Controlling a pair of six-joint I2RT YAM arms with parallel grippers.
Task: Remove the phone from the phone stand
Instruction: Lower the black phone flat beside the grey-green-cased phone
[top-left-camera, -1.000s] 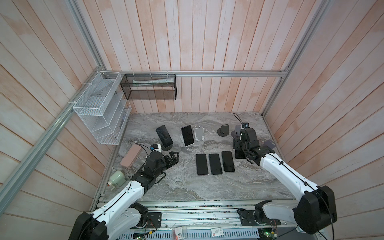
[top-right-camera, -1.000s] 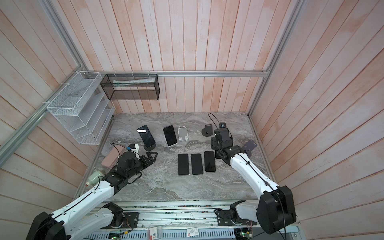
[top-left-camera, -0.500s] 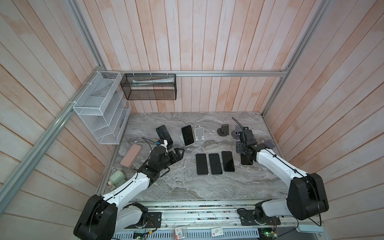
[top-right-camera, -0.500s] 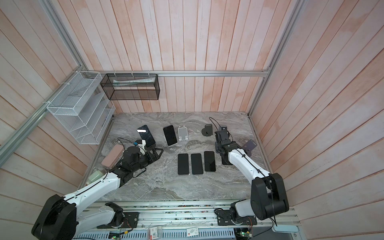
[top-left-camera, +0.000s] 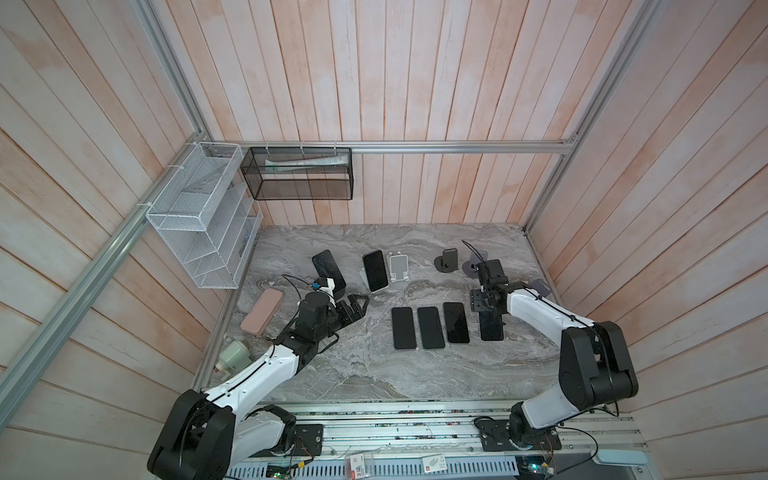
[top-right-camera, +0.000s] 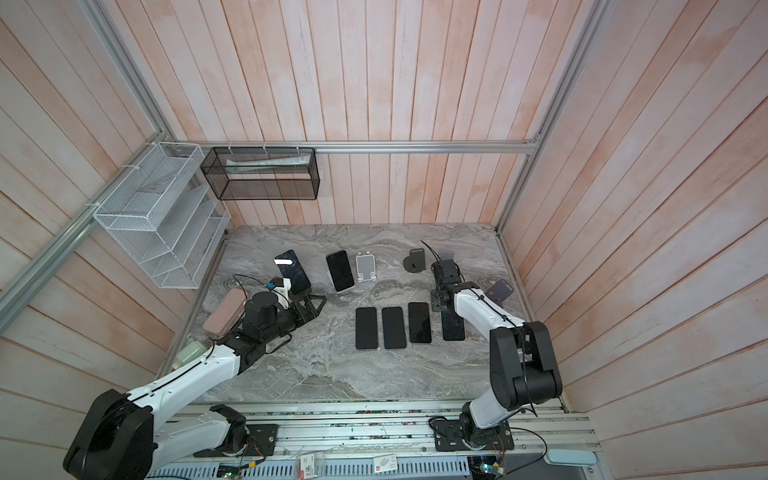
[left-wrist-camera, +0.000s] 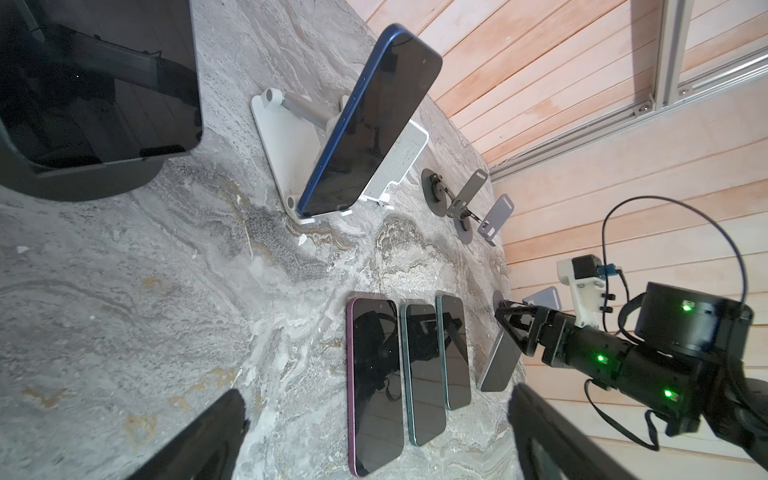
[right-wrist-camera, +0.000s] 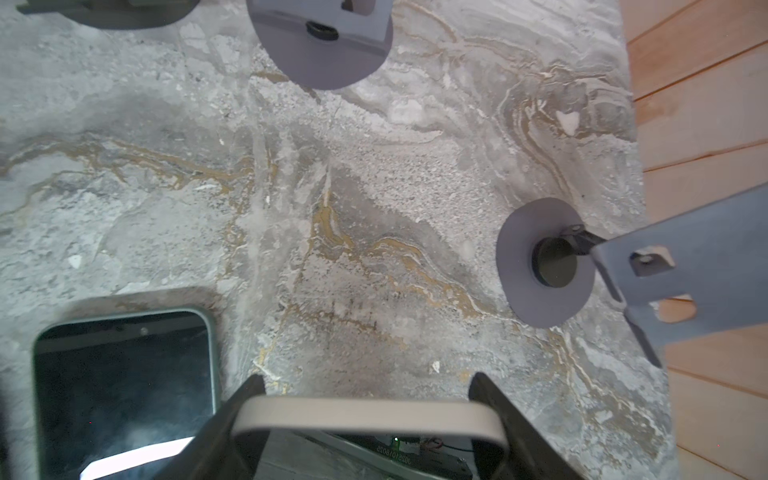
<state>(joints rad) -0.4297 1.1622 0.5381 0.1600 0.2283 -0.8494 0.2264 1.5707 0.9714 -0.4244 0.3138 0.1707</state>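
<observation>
My right gripper will next go down with the phone's raised end and let it go flat, because the bare marble (top-left-camera: 475, 328) (right-wrist-camera: 344, 344) beside the row of phones is below my gripper.
My right gripper (top-left-camera: 484, 303) (right-wrist-camera: 365, 378) is shut across the width of a grey-edged phone (top-left-camera: 491, 328) (right-wrist-camera: 365, 415). The phone tilts, with its low end on the marble table (top-left-camera: 365, 365), just right of three phones (top-left-camera: 431, 328) lying flat in a row. My left gripper (top-left-camera: 360, 306) (left-wrist-camera: 376, 392) is open and empty. It hovers in front of a dark phone on a black stand (top-left-camera: 328, 270) and a blue phone (top-left-camera: 375, 270) (left-wrist-camera: 370, 124) leaning on a white stand (left-wrist-camera: 282, 137).
Empty stands are at the back: a white one (top-left-camera: 399, 268), a black round one (top-left-camera: 446, 262) and a grey one (top-left-camera: 471, 268); another grey one (top-left-camera: 540, 286) is by the right wall. A pink case (top-left-camera: 262, 311) lies at the left edge. A white wire rack (top-left-camera: 199, 220) and a black mesh basket (top-left-camera: 297, 174) hang on the walls.
My right gripper has come down and forward with the phone, setting its low end on the table beside the row. My left gripper has reached forward toward the stands.
</observation>
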